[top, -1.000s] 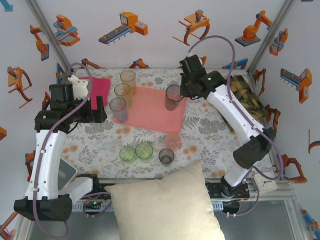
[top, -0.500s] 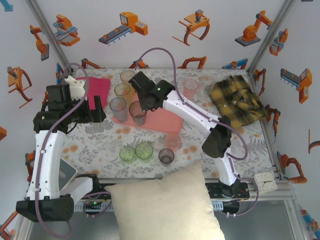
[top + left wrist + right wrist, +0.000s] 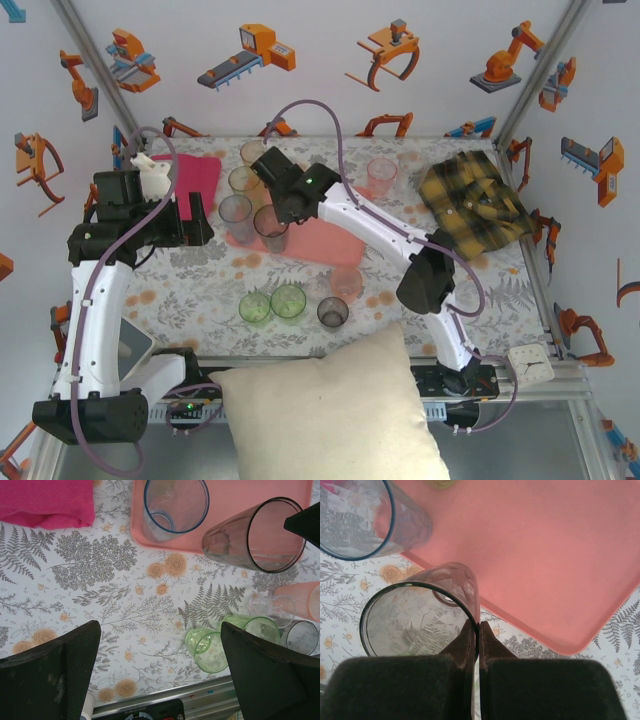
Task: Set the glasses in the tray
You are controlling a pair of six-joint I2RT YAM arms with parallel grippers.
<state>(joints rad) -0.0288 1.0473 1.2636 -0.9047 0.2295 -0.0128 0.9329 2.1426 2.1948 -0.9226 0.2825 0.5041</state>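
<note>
I should lower my right gripper slightly outward next, beside the blue-rimmed glass, and let go, because the tray's bottom by its near edge is below and outward.
My right gripper [image 3: 479, 626] is shut on the rim of a smoky grey-purple glass [image 3: 420, 620], pinching its wall between both fingers. The top view shows that gripper [image 3: 279, 212] and glass [image 3: 272, 228] at the near left edge of the salmon-pink tray [image 3: 330, 242]. A blue-rimmed glass [image 3: 236, 212] stands just left of it, with a yellow one [image 3: 243, 180] and an orange one [image 3: 254, 152] behind. Two green glasses [image 3: 254, 307] [image 3: 288, 300], a grey one [image 3: 332, 312] and a pink one [image 3: 346, 283] stand near the front. My left gripper [image 3: 193, 222] hangs open and empty over the table's left side.
A magenta folded cloth [image 3: 198, 176] lies at the back left. A yellow plaid shirt [image 3: 475, 195] covers the back right, with another pink glass [image 3: 381, 175] beside it. A cream pillow [image 3: 330, 410] sits over the front edge, and a white clock [image 3: 528, 365] at the front right.
My right arm has swung from the tray's far right corner to its near left edge, carrying the smoky glass. The rest of the shirt and a pink glass came into view. The left arm stayed put.
</note>
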